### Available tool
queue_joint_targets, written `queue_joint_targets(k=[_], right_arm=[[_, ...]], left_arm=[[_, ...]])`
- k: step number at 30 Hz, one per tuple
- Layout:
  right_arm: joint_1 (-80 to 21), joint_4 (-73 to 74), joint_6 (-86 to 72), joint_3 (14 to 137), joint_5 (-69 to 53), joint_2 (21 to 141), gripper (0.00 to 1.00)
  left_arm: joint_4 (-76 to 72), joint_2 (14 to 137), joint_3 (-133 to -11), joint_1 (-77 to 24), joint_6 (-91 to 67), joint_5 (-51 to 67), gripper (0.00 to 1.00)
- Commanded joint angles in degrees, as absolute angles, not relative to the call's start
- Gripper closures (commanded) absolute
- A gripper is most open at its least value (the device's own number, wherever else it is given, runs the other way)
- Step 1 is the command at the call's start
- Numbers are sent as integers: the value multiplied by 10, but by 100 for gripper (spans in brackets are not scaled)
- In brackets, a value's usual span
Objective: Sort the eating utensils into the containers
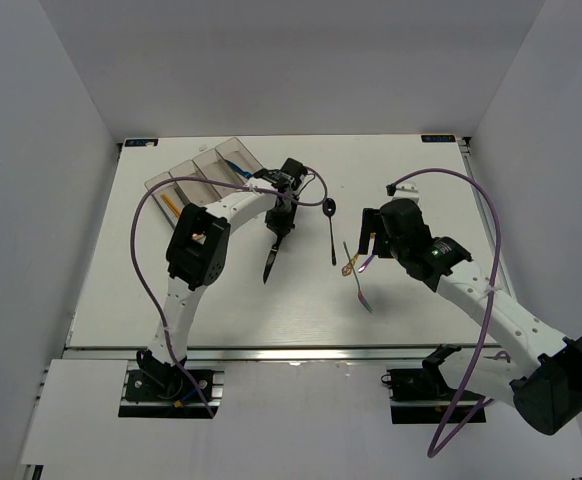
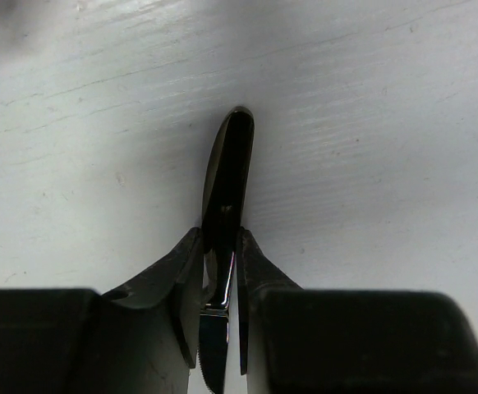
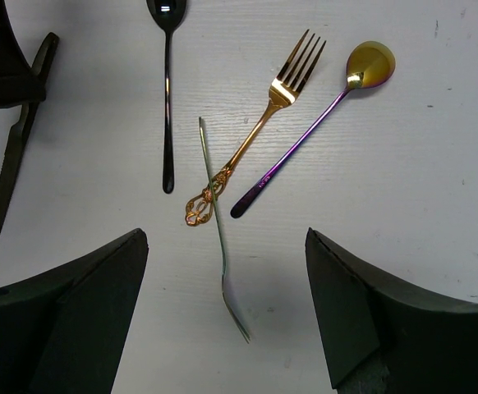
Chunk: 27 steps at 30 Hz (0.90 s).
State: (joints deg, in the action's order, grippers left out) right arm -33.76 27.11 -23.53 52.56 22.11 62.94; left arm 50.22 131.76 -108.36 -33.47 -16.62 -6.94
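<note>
My left gripper already holds the black knife (image 1: 270, 262). It will lift the knife outward, over the bin with the blue piece (image 1: 237, 160), lower it there and release it.
My left gripper (image 1: 277, 222) is shut on a black knife (image 1: 270, 262) at its handle, near the table's middle. In the left wrist view the knife (image 2: 225, 176) runs between the fingers (image 2: 176, 275), serrated blade toward the camera. My right gripper (image 3: 227, 287) stands open above a silvery fork (image 3: 220, 238) that crosses a gold fork (image 3: 265, 113). Beside them lie a purple-gold spoon (image 3: 317, 119) and a black spoon (image 3: 167, 98). From above, the right gripper (image 1: 364, 250) hovers over this cluster, with the black spoon (image 1: 331, 228) to its left. The containers (image 1: 203, 172) sit at the back left.
One bin holds a blue piece (image 1: 237, 160) and another an orange-brown piece (image 1: 169, 204). The left arm's purple cable (image 1: 151, 250) loops over the table's left side. The black knife (image 3: 7, 176) and left gripper (image 3: 1, 57) show at the right wrist view's left edge.
</note>
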Motion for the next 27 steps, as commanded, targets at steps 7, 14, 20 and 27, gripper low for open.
queue_joint_targets(k=[7,14,20,27], right_arm=[[-336,256,-228,528,217,613,18],[-336,252,-228,527,214,613,18],[-336,254,-225,528,216,613,18],[-336,255,-225,527,220,614,18]], left_arm=[[475,1222,-1071,-337,-190,-58,100],[475,1213,-1066,-337,-190,-57,100],[468,1198,-1065,-337,-200,-61,100],[477,1178,-1127,-336,-236,-100,100]])
